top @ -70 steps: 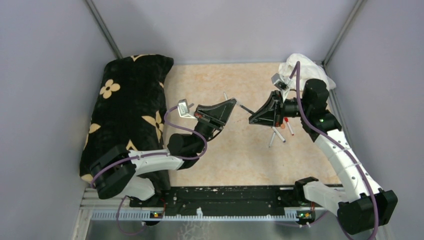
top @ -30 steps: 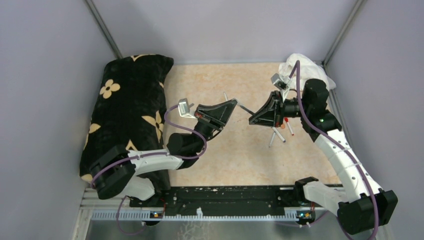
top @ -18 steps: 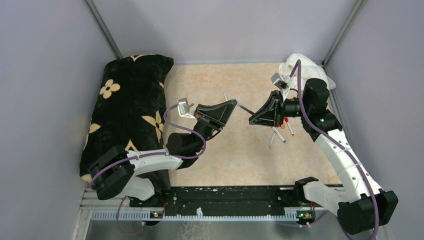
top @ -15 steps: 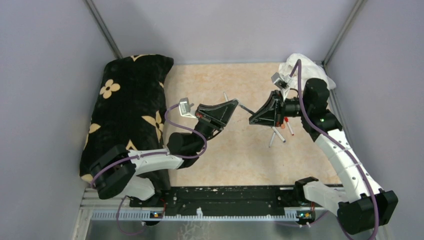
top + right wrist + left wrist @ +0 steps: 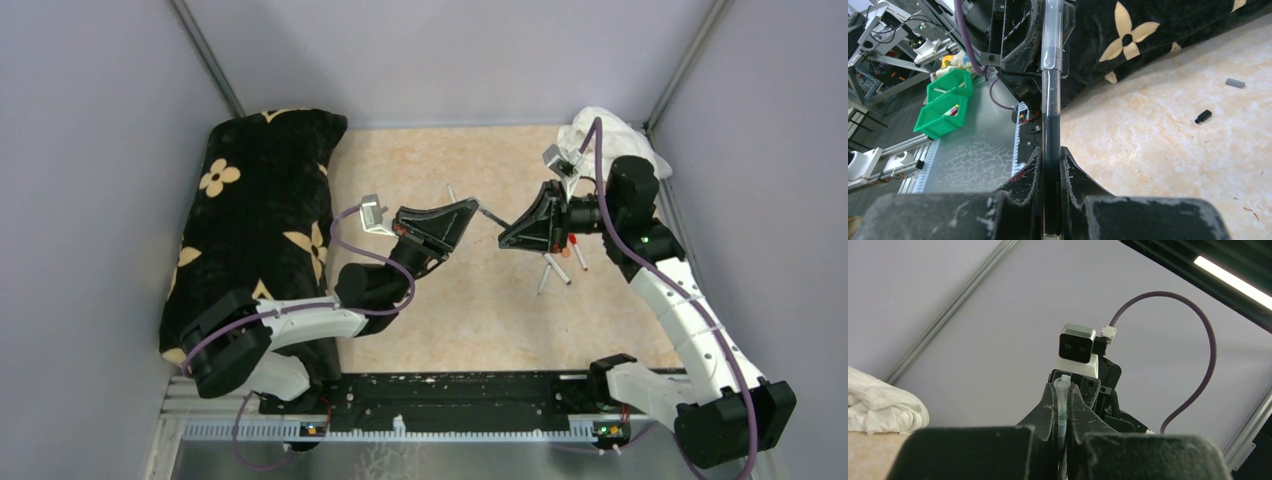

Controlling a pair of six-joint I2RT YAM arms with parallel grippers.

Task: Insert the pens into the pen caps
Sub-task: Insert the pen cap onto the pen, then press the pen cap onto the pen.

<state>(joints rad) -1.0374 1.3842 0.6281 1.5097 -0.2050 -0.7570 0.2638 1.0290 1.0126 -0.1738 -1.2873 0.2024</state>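
My right gripper should turn downward, lower the pen onto the tabletop beside the other pens and let go of it, because the clear cap is already over the pen's end.
My right gripper (image 5: 503, 232) (image 5: 1051, 150) is shut on a thin dark-barrelled pen (image 5: 1050, 115) (image 5: 492, 216), held in the air over the table's middle. The pen points at my left gripper (image 5: 469, 205) (image 5: 1062, 390). That gripper is shut on a pale translucent grey cap (image 5: 1063, 400) (image 5: 1052, 40). Pen and cap stand in one line and meet at the left fingertips. How far the pen sits inside is hidden. A black cap (image 5: 1203, 116) and a grey cap (image 5: 1234, 83) lie on the table. More pens (image 5: 552, 272) lie under the right gripper.
A black cushion with cream flowers (image 5: 260, 200) fills the table's left side. A white cloth (image 5: 610, 135) is bunched at the back right corner. A red-tipped pen (image 5: 577, 252) lies by the right arm. A thin pale pen (image 5: 452, 193) lies behind the left gripper.
My left gripper has edged slightly towards the right gripper. The right gripper holds still with the pen.
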